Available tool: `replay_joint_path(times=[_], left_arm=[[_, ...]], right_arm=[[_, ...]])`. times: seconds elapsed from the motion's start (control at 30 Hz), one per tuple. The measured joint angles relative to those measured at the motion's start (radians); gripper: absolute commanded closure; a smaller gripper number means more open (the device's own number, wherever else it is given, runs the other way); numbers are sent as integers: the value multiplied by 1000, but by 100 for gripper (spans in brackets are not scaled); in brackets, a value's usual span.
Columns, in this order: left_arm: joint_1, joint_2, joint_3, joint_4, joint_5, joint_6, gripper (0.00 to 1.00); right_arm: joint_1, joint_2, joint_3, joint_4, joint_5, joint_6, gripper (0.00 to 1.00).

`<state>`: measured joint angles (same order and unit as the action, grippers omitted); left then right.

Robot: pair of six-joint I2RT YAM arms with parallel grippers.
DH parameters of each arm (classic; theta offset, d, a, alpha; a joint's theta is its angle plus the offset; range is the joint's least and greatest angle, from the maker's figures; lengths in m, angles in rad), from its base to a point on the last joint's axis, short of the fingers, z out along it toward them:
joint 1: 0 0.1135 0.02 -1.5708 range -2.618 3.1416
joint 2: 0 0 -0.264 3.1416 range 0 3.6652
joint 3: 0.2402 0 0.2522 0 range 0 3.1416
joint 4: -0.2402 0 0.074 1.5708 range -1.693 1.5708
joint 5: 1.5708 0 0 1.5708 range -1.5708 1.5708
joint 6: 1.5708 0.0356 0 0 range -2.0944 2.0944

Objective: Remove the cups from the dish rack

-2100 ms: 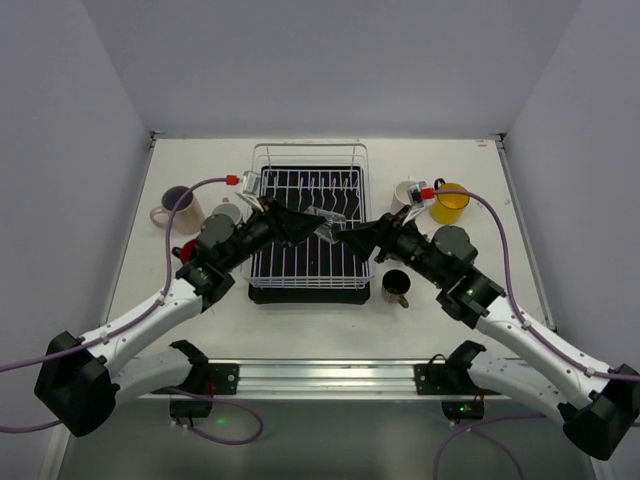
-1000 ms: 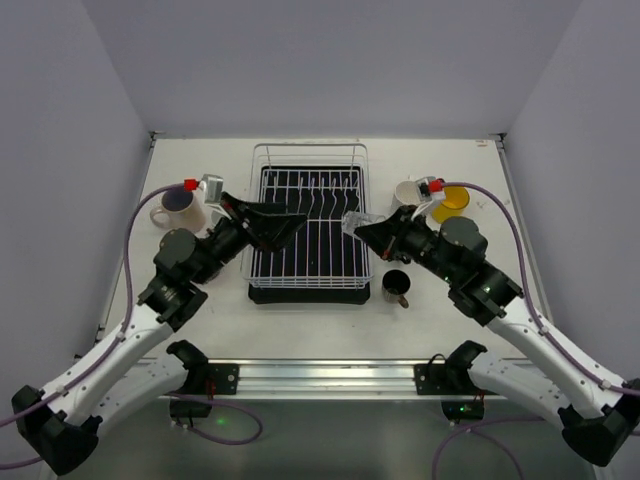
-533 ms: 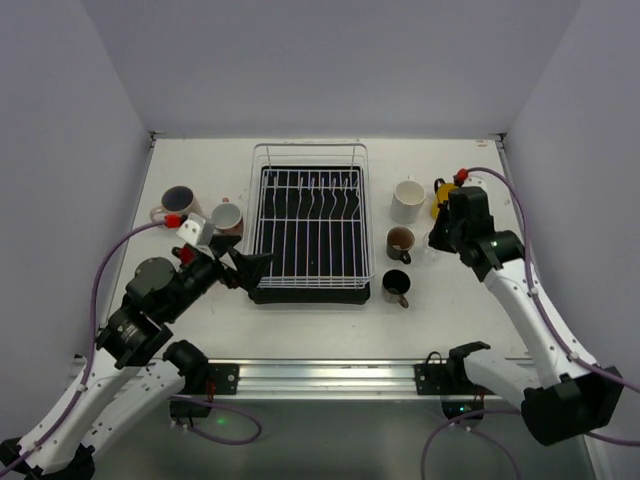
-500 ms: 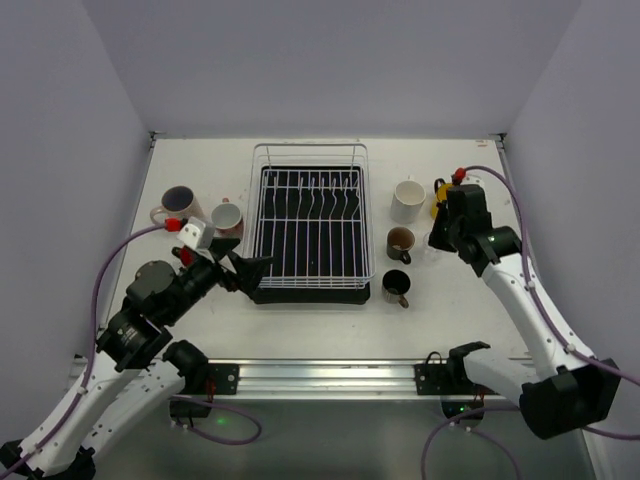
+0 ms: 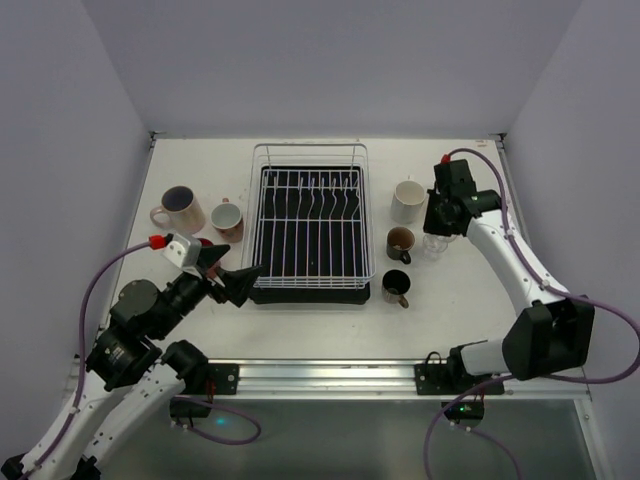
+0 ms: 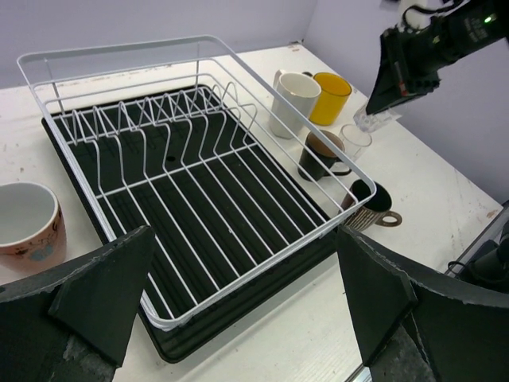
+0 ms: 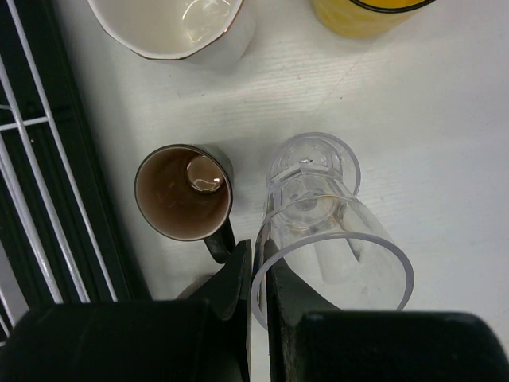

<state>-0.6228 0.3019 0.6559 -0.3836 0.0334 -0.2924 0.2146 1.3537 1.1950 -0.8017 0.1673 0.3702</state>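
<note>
The second clear glass stands below, its opening (image 5: 434, 243) (image 7: 313, 176) under the bottom of the held glass. I should next move my right gripper down, put the held glass into the second one and let go of its rim.
The white-wire dish rack (image 5: 310, 148) (image 6: 262, 265) holds no cups. My right gripper (image 7: 258, 263) (image 5: 433, 226) is shut on the rim of a clear glass (image 7: 334, 255) (image 6: 372, 119), held just above a second clear glass (image 7: 314, 163) (image 6: 355, 142) that stands on the table. Beside them are a brown mug (image 7: 183, 191) (image 5: 400, 242), a white mug (image 5: 407, 200) and a yellow cup (image 7: 366, 12). A dark mug (image 5: 396, 286) sits nearer me. My left gripper (image 5: 232, 283) (image 6: 238, 318) hangs open over the rack's near left corner, holding nothing.
Left of the rack stand a beige mug (image 5: 177, 208) with a dark inside and a peach cup (image 5: 228, 218) (image 6: 24, 223). The rack's black drip tray (image 6: 238, 306) reaches close to the near edge. Walls close in the table on three sides.
The right arm has carried the clear glass from the rack's right side out over the table beyond the brown mug. The left arm has pulled back from the rack towards the near left, jaws still open.
</note>
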Motion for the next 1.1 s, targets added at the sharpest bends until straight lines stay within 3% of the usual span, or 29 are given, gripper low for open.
replay_joint_path(times=[0.8, 1.1], left_arm=[[0, -49, 0, 1, 0, 0, 0], [0, -47, 0, 1, 0, 0, 0]], right_arm=[[-27, 206, 34, -20, -14, -23, 100], [-27, 241, 34, -13, -26, -27, 82]])
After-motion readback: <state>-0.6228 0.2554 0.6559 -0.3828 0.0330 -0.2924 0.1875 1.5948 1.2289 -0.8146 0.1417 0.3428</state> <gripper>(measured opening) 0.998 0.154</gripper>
